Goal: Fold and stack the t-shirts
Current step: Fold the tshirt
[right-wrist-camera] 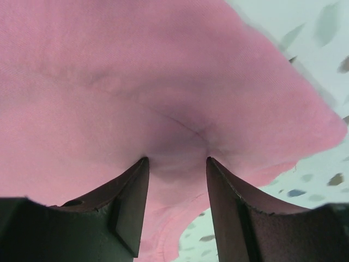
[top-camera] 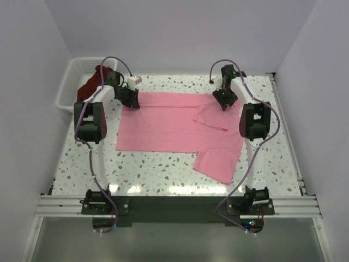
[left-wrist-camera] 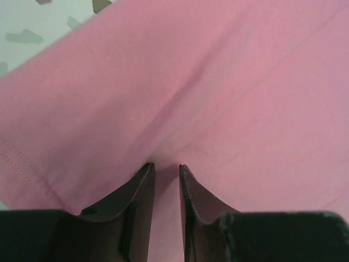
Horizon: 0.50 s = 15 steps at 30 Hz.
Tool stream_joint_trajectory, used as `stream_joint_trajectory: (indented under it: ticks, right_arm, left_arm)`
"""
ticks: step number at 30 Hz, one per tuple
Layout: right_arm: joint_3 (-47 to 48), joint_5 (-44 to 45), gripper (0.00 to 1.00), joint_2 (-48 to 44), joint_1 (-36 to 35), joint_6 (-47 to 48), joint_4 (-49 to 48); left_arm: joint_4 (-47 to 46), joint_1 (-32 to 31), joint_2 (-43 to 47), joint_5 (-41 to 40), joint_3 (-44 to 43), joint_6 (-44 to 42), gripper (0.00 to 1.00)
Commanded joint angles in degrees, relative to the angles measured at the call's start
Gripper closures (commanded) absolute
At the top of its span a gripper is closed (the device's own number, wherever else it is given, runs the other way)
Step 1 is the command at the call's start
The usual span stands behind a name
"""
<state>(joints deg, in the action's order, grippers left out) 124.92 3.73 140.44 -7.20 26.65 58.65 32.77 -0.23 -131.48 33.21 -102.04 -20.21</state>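
My right gripper lifts back next, then turns and comes down onto the wall-side edge of the sleeve that points toward the near edge of the table.
The light pink t-shirt [top-camera: 174,123] lies spread on the speckled table, its right side folded over and one sleeve pointing toward the near edge. My left gripper [top-camera: 132,101] is at its far left corner. In the left wrist view the jaws [left-wrist-camera: 167,166] stand close together with a pinched ridge of pink cloth [left-wrist-camera: 180,82] between them. My right gripper [top-camera: 224,102] is at the far right corner. In the right wrist view it [right-wrist-camera: 177,159] is open, tips pressed into the bunched pink cloth [right-wrist-camera: 136,71]. The dark maroon t-shirt [top-camera: 90,84] lies in the basket.
A white lattice basket [top-camera: 68,87] stands at the far left corner of the table, beside my left arm. White walls close in the left, back and right sides. The speckled tabletop [top-camera: 163,169] shows near the front edge.
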Motion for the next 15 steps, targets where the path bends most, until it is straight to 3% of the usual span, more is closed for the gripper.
stream_joint_trajectory:
  ticks: [1, 7, 10, 15]
  right_arm:
    - [8.48, 1.82, 0.48, 5.02, 0.61, -0.38, -4.26]
    - [9.47, -5.64, 0.36, -7.44, 0.61, 2.17, -1.36]
    - [3.50, -12.13, 0.30, -17.46, 0.52, 6.20, 3.38]
    - [-15.73, -18.22, 0.25, -34.84, 0.44, 17.26, 11.64]
  left_arm:
    - [2.30, 0.23, -3.44, -0.43, -4.56, 2.10, 0.70]
    - [0.54, 0.23, 7.36, 3.17, -2.29, -0.70, 0.65]
    - [0.62, 0.23, 16.06, 5.46, 2.97, -5.52, 0.60]
    - [2.45, 0.23, 31.60, 8.36, 17.80, -13.79, 0.51]
